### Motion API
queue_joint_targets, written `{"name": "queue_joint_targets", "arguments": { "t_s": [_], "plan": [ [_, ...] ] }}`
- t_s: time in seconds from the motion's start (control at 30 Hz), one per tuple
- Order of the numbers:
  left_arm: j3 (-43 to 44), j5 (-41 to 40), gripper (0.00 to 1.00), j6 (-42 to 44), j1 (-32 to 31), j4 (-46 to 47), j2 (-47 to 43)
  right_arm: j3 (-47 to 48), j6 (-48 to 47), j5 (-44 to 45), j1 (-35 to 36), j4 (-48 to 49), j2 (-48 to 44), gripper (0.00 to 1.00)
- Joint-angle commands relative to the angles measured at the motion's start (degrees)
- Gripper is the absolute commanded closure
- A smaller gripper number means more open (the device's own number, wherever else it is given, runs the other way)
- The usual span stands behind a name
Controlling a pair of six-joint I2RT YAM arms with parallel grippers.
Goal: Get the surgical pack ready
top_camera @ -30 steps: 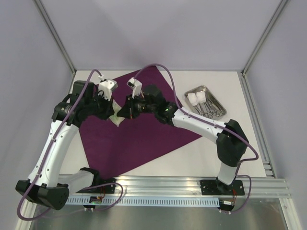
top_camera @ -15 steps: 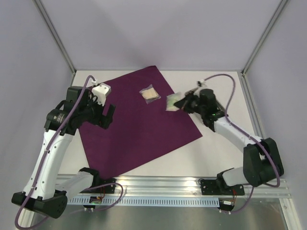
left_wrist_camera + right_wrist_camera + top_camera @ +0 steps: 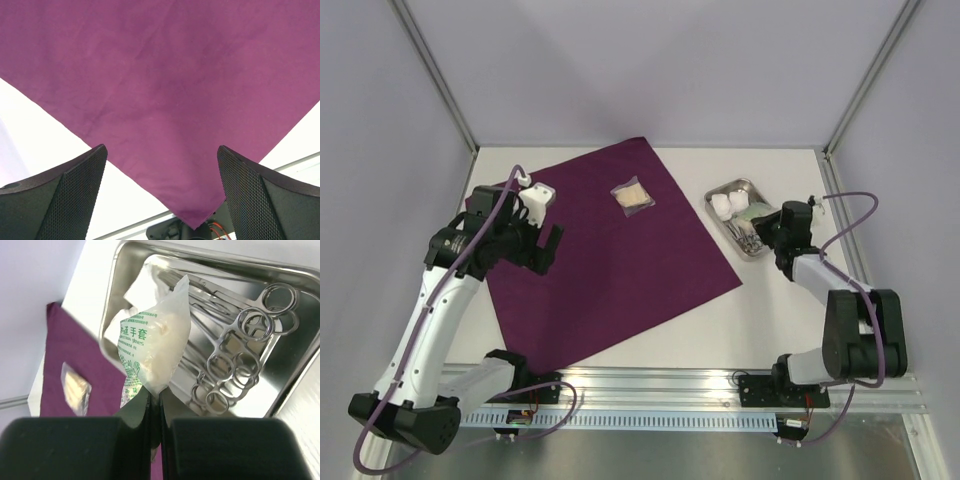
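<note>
My right gripper lowers the second clear packet into the tray (image 3: 748,254) onto the steel instruments beside the gauze pads next and releases it, since it still hangs above them.
The deep-purple cloth (image 3: 610,260) lies spread on the table. One clear packet (image 3: 632,195) rests near its far corner. My right gripper (image 3: 767,220) is shut on a second clear packet (image 3: 155,345) with green print and holds it over the small steel tray (image 3: 748,254). The tray holds white gauze pads (image 3: 722,204) and steel scissor-like instruments (image 3: 240,345). My left gripper (image 3: 548,248) hangs open over the cloth's left part with nothing between its fingers (image 3: 75,200). In the left wrist view the cloth's near corner (image 3: 200,215) shows below.
The white table carries a metal rail (image 3: 700,385) along the near edge. Frame posts (image 3: 435,80) stand at the back corners. The tray sits close to the right edge of the table, apart from the cloth.
My left gripper opened, let go of the packet and drew back left. The right arm carried the printed packet from the cloth's middle to above the tray.
</note>
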Motion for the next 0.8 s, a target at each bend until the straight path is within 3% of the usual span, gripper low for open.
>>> {"name": "queue_joint_targets", "arguments": {
  "t_s": [0.0, 0.2, 0.53, 0.57, 0.67, 0.77],
  "plan": [
    [0.0, -0.7, 0.0, 0.6, -0.2, 2.5, 0.6, 4.0, 2.9, 3.6, -0.1, 5.0, 6.0, 1.0],
    [-0.4, -1.0, 0.0, 1.2, -0.2, 3.9, 2.3, 2.3, 9.9, 4.7, -0.2, 12.8, 11.5, 1.0],
    [0.2, -1.0, 0.0, 1.7, -0.2, 4.5, 4.0, 4.5, 10.2, 1.3, -0.2, 12.7, 18.4, 0.98],
    [0.4, -1.0, 0.0, 1.8, -0.2, 4.4, 4.0, 4.5, 10.1, 0.8, -0.2, 12.8, 18.4, 0.93],
    [0.6, -0.7, 0.0, 1.8, -0.2, 4.0, 3.8, 4.4, 8.7, -1.0, -0.2, 12.3, 16.8, 0.58],
    [0.6, -0.6, 0.0, 1.7, -0.2, 4.1, 3.7, 5.5, 6.6, -0.3, -0.2, 5.9, 13.2, 0.49]
  ]
}}
